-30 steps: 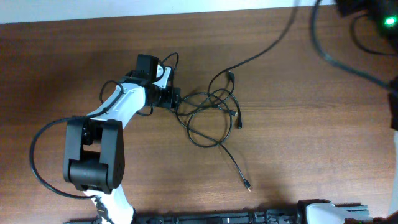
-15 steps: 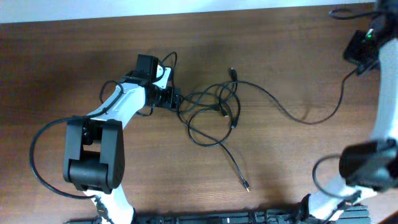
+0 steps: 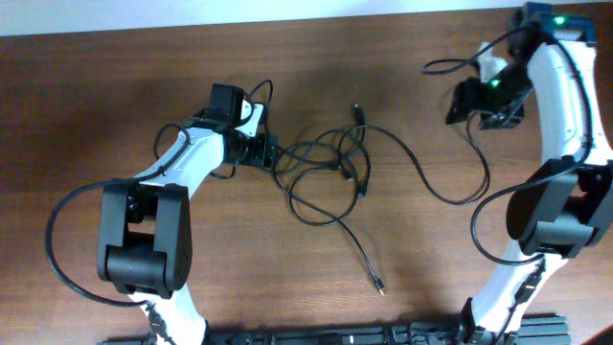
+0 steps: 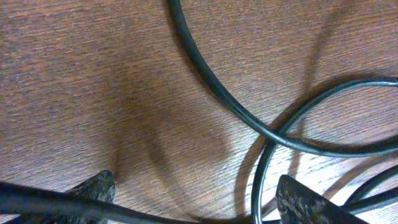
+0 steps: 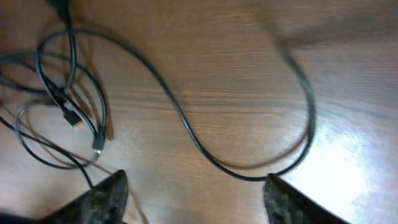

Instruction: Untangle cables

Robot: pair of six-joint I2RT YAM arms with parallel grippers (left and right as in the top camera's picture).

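Note:
The long piece of cable (image 5: pixel 163 84) runs alone beside the tangle. My right gripper moves down and to its left in the overhead view and closes on it next.
The cables (image 3: pixel 326 165) are thin black cords in a loose tangle at mid-table. One long strand (image 3: pixel 442 195) curves right toward my right arm, and another ends in a metallic tip (image 3: pixel 380 285) near the front. My left gripper (image 3: pixel 274 153) sits open at the tangle's left edge. In the left wrist view, a cable loop (image 4: pixel 263 167) lies between its fingers (image 4: pixel 303 200). My right gripper (image 3: pixel 460 103) hovers open at the back right, holding nothing. The right wrist view shows the long strand (image 5: pixel 186 127) slack on the wood ahead of its fingers (image 5: pixel 104 198).
The wooden table's back edge (image 3: pixel 306 21) runs along the top of the overhead view. A black rail (image 3: pixel 335 336) lines the front edge. The right arm's own thicker wires (image 3: pixel 450 65) loop beside its wrist. The left arm (image 3: pixel 148 230) lies over the left part.
The right arm swung in from the back right corner and its gripper opened, letting go of the long strand. That strand dropped from taut to a slack curve. The left arm stayed put.

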